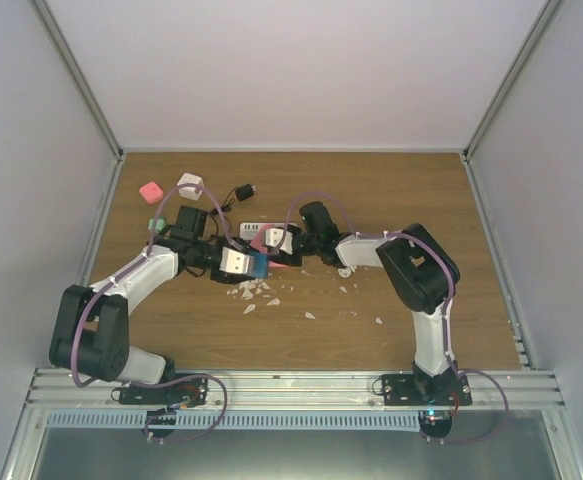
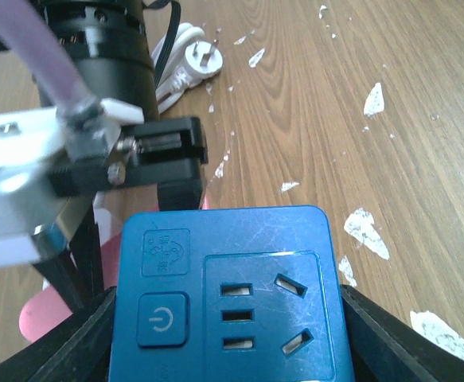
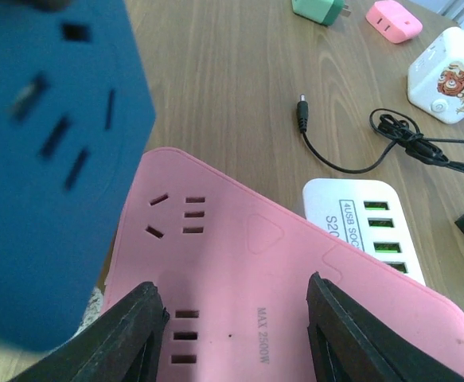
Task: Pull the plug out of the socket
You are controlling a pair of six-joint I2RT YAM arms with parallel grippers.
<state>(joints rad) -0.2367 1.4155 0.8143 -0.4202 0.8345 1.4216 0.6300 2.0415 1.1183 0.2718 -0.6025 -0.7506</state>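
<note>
My left gripper will next move the plug to the left in the top view to bare wood by the green adapter, lower it and let it go.
A blue plug cube (image 2: 224, 294) with a power button and empty slots on its face sits between the fingers of my left gripper (image 2: 224, 318), which is shut on its sides. In the top view the left gripper (image 1: 251, 265) holds the blue plug (image 1: 259, 266) mid-table. The blue plug (image 3: 48, 159) shows blurred at the right wrist view's upper left, over the left end of the pink socket strip (image 3: 239, 255); its prongs are hidden. My right gripper (image 3: 235, 326) stands open, its fingers spread over the strip's top face. The visible pink outlets are empty.
A white USB charger (image 3: 367, 231) lies just behind the pink strip, with a black cable (image 3: 359, 143) beyond it. Farther back are a white cube (image 3: 450, 76), a small pink adapter (image 3: 393, 20) and a green one (image 3: 317, 9). White flakes (image 1: 261, 292) litter the wood; a white plug (image 2: 196, 62) lies nearby.
</note>
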